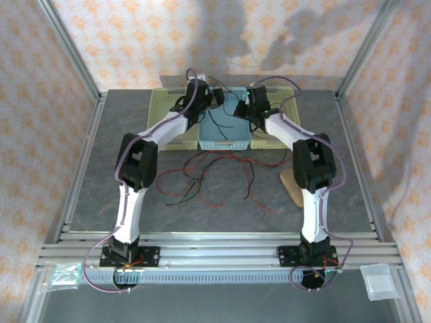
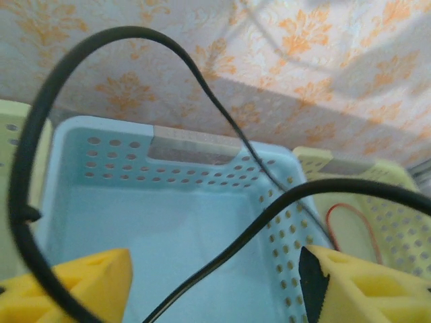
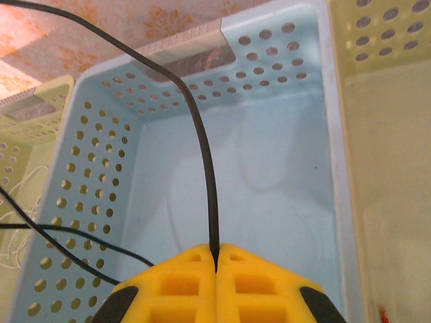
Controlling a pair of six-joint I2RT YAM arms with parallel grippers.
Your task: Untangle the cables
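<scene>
The thin black cable [image 1: 215, 124] already has its loose length hanging into the blue basket, so my right gripper will move a little back over the basket's bottom and let go of the cable.
Both grippers hang over the blue basket [image 1: 232, 143] at the far side of the table. My right gripper [image 3: 215, 259] is shut on a thin black cable [image 3: 202, 148] that rises away from its yellow fingertips. My left gripper [image 2: 215, 282] is open, its yellow fingers [image 2: 74, 282] wide apart. The black cable [image 2: 269, 215] loops loosely between them. In the top view the left gripper [image 1: 219, 99] and right gripper [image 1: 246, 108] are close together, with black cable [image 1: 215, 124] dangling into the basket. A tangle of red and black cables [image 1: 202, 168] lies on the grey table.
Yellow-green baskets stand either side of the blue one: the left one [image 3: 27, 155] holds a white cable [image 3: 17, 195], the right one [image 2: 397, 222] a red cable [image 2: 350, 208]. A tan wooden piece [image 1: 293, 187] lies at the table's right. Metal frame posts and patterned walls enclose the table.
</scene>
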